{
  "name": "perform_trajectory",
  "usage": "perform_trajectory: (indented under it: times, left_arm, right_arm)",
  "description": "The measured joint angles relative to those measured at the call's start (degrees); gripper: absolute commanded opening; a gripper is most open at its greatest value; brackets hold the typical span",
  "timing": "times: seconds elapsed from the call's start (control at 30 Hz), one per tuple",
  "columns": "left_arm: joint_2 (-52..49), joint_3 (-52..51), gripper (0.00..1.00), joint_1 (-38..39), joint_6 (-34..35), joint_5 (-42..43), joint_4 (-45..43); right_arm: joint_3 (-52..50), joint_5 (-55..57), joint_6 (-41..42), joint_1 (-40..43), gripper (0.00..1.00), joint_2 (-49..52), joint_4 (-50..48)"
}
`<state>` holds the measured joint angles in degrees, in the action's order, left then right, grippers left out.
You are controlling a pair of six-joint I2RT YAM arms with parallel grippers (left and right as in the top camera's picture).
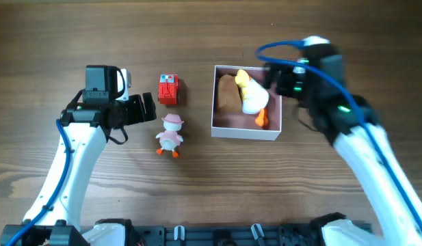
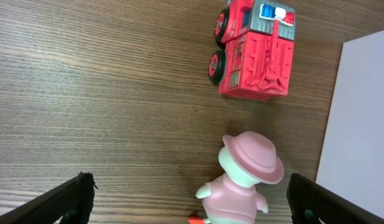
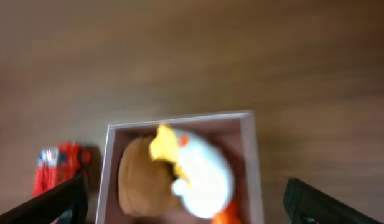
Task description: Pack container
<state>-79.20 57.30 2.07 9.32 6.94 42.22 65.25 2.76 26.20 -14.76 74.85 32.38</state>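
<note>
Next I will move my left gripper toward the right in the overhead view and down onto the pink duck (image 1: 170, 136), because that toy still lies outside the box and my open fingers are not around it yet.
The container (image 1: 246, 130) is a small white box with a pink inside, at the table's middle right. In it lie a brown toy (image 1: 228, 93) and a white duck with a yellow head and orange feet (image 1: 252, 96); both show blurred in the right wrist view (image 3: 198, 177). A red fire truck (image 1: 168, 89) and a pink-hatted duck figure (image 1: 171, 133) stand on the table left of the box. My left gripper (image 2: 188, 199) is open, its fingers not yet around the pink duck (image 2: 244, 180). My right gripper (image 3: 185, 202) is open and empty above the box.
The fire truck (image 2: 254, 50) lies just beyond the pink duck in the left wrist view. The box's white wall (image 2: 360, 124) is at that view's right edge. Bare wooden table surrounds everything.
</note>
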Motion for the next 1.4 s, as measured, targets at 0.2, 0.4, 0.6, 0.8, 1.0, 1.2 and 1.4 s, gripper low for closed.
perform_trajectory:
  times: [0.2,0.4,0.6,0.8,1.0,1.2,1.4]
  left_arm:
    - [-0.02,0.0,1.0,0.0,0.02,1.9,-0.35]
    - [-0.02,0.0,1.0,0.0,0.02,10.62,-0.98]
    - [-0.09,4.9,1.0,6.75,-0.26,5.79,1.73]
    - [-3.13,6.82,1.0,17.86,0.26,-3.3,5.49]
    - [-15.26,6.84,0.91,17.92,2.23,-5.64,5.16]
    - [-22.84,6.84,0.61,17.92,3.04,-5.84,5.31]
    - [-22.93,6.84,0.57,17.92,3.43,-5.86,3.87]
  right_arm:
    - [0.76,0.48,2.43,21.46,1.0,-5.11,11.32]
    - [0.76,-6.58,6.05,33.03,0.99,2.84,14.49]
    - [0.74,-9.31,6.62,33.46,1.0,10.64,15.28]
    - [0.74,-9.88,6.78,33.46,1.0,12.59,15.82]
    - [0.74,-9.9,6.78,33.46,1.0,12.59,16.48]
    - [0.74,-10.08,6.75,33.46,1.0,12.59,16.48]
    - [0.74,-10.08,6.75,33.46,1.0,12.59,16.48]
